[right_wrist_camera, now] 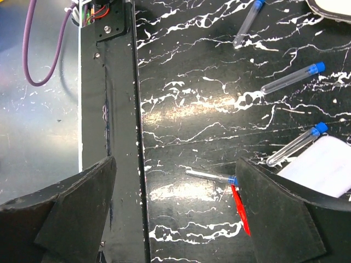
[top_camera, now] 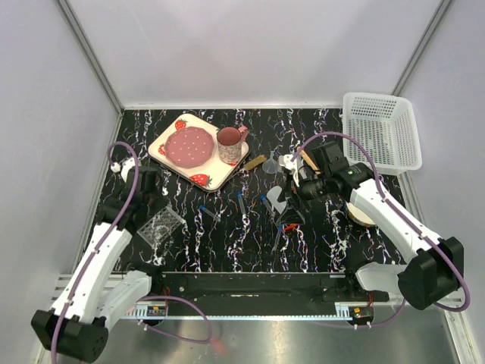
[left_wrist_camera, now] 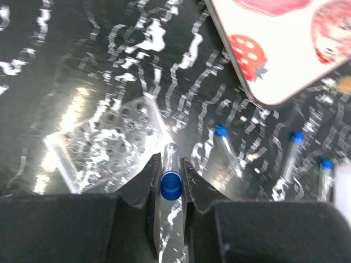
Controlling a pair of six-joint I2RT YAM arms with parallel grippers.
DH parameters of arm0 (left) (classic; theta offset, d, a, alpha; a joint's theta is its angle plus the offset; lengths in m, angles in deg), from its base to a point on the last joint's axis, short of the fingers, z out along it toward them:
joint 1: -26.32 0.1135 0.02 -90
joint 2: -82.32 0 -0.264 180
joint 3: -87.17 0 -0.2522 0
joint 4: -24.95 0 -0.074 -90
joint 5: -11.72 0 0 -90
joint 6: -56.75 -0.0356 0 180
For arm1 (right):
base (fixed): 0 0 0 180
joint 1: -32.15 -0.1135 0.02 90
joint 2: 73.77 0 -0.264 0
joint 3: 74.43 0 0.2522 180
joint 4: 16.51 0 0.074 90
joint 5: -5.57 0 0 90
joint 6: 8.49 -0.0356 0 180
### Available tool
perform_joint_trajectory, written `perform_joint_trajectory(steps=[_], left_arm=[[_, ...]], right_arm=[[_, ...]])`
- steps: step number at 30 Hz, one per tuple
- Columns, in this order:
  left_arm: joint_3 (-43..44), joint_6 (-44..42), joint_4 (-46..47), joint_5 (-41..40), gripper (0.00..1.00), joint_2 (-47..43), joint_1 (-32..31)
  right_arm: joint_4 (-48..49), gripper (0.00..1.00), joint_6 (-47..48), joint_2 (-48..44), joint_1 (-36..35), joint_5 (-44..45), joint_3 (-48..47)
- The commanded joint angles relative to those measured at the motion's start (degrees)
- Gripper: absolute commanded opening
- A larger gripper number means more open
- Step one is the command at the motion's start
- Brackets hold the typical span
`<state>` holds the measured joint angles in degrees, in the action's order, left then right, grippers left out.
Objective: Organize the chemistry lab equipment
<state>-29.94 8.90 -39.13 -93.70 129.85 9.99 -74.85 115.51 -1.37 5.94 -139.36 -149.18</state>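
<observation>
My left gripper holds the blue-capped tube (left_wrist_camera: 170, 185) and will next move down onto the far-corner hole (left_wrist_camera: 143, 108) of the clear plastic tube rack to release the tube there, because that hole is empty.
My left gripper (left_wrist_camera: 170, 174) is shut on a clear blue-capped tube (left_wrist_camera: 170, 185), held just right of the clear plastic tube rack (left_wrist_camera: 104, 145). In the top view this gripper (top_camera: 149, 191) is above the rack (top_camera: 161, 225). Four more tubes lie on the mat (left_wrist_camera: 227, 148) (left_wrist_camera: 289, 156) (left_wrist_camera: 324, 175). My right gripper (right_wrist_camera: 175, 167) is wide open and empty above the mat, over a small blue-tipped clear piece (right_wrist_camera: 211, 175) and a red piece (right_wrist_camera: 240, 208). Three tubes lie beyond it (right_wrist_camera: 248, 22) (right_wrist_camera: 292, 78) (right_wrist_camera: 296, 143). A clear funnel (top_camera: 271, 163) and wooden-handled tools (top_camera: 254, 162) lie behind the right gripper (top_camera: 292, 201).
The strawberry-print tray (top_camera: 170, 163) with pink plate and mug (top_camera: 231, 144) stands at the back left. A white basket (top_camera: 381, 130) is at the back right. A cream bowl (top_camera: 362, 216) sits under the right arm. A white object (right_wrist_camera: 323, 164) lies beside the right finger.
</observation>
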Motion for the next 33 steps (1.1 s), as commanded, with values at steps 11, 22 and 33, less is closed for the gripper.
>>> perform_joint_trajectory(steps=[11,22,33], left_arm=[[-2.89,-8.93,13.93,-8.93,0.04,13.02,7.72],[-4.74,-8.58,17.46,-4.18,0.03,15.06,7.9],[-5.79,-7.26,12.71,-3.74,0.03,9.69,7.99]], right_arm=[[3.45,0.95,-0.86,-2.27,2.75,-2.19,2.9],[3.97,0.96,-1.13,-1.56,3.28,-2.89,3.42],[4.23,0.96,-1.39,-0.77,3.63,-3.42,3.69]])
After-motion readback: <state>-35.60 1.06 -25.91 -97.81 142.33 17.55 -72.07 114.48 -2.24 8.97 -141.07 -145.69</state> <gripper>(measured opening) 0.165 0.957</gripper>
